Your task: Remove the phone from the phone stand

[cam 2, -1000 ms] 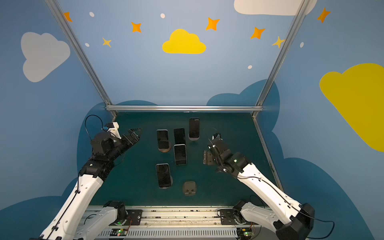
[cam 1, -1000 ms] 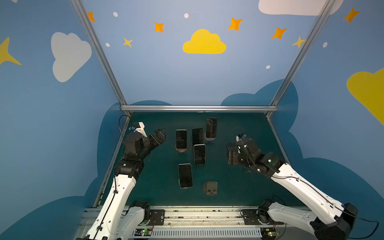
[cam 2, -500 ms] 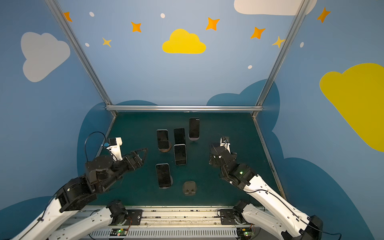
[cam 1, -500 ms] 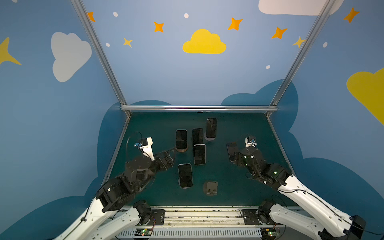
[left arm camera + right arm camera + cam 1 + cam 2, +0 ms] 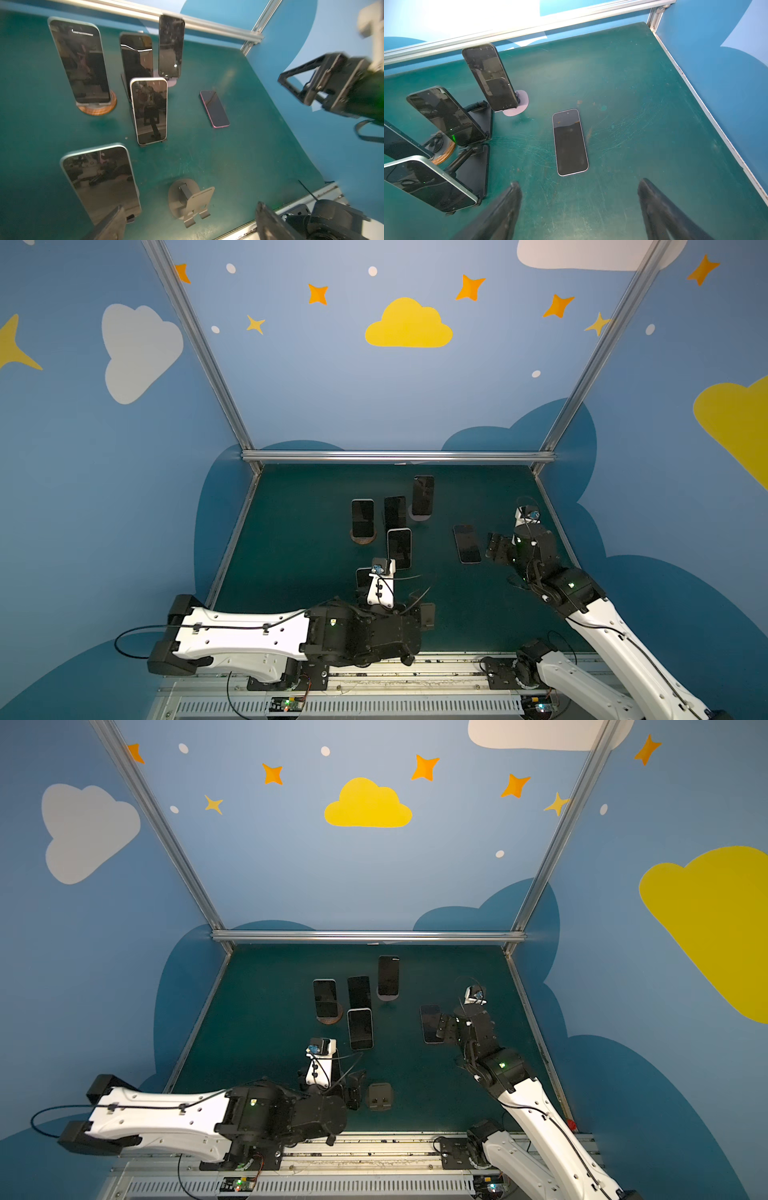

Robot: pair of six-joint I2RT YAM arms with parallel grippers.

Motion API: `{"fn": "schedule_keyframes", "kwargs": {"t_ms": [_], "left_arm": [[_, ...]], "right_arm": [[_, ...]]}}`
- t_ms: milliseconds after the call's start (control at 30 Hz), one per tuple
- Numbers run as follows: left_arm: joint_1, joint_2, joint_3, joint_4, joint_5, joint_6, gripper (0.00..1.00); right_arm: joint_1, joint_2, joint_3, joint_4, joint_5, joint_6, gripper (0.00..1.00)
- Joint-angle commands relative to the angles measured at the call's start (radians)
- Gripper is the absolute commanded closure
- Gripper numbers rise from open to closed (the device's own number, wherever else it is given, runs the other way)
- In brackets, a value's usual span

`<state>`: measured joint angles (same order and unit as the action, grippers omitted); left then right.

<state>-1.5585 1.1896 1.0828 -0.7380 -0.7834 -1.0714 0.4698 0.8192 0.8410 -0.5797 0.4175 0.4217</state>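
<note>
My left gripper lowers and turns over the plate of the grey phone stand next, one finger at each side edge, since the plate sits at an angle to my fingers.
A dark phone (image 5: 467, 543) (image 5: 430, 1023) lies flat on the green mat, right of the middle; it also shows in the wrist views (image 5: 570, 142) (image 5: 215, 109). My right gripper (image 5: 494, 549) (image 5: 442, 1029) (image 5: 579, 182) stands open just right of it, not touching, nothing between its fingers. A grey phone stand (image 5: 379, 1096) (image 5: 192, 199) sits bare near the front edge. My left gripper (image 5: 357, 1090) (image 5: 189, 207) hangs open close beside it, holding nothing.
Several other phones lean on stands left of the middle: one on a round wooden base (image 5: 362, 518), one on a black stand (image 5: 395, 510), one at the back (image 5: 423, 494), a white-edged one (image 5: 399, 547), and one (image 5: 99, 180) beside my left finger. Metal rails edge the mat.
My left arm swung from the back left down to the front, beside the bare stand. My right gripper let go of the phone, which now lies flat, and drew back to the right.
</note>
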Motion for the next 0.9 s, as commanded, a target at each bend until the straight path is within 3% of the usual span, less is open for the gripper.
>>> {"fn": "schedule_keyframes", "kwargs": {"t_ms": [0, 167, 267, 433, 567, 867], "left_arm": [[-0.002, 0.085, -0.002, 0.096, 0.055, -0.060, 0.01], [0.018, 0.242, 0.010, 0.153, 0.161, -0.138, 0.00], [0.027, 0.334, 0.069, 0.063, 0.196, -0.219, 0.00], [0.056, 0.484, 0.149, 0.052, 0.286, -0.209, 0.00], [0.055, 0.599, 0.265, -0.130, 0.223, -0.260, 0.00], [0.053, 0.641, 0.279, -0.178, 0.176, -0.317, 0.01]], "right_arm": [[-0.024, -0.017, 0.014, 0.019, -0.050, -0.008, 0.12], [-0.048, -0.021, -0.009, 0.045, -0.085, 0.005, 0.11], [-0.052, -0.025, -0.031, 0.056, -0.113, 0.015, 0.11], [-0.063, -0.052, -0.063, 0.053, -0.109, 0.012, 0.11], [-0.079, -0.078, -0.073, 0.050, -0.124, 0.014, 0.10], [-0.100, -0.072, -0.084, 0.063, -0.165, 0.014, 0.10]]}}
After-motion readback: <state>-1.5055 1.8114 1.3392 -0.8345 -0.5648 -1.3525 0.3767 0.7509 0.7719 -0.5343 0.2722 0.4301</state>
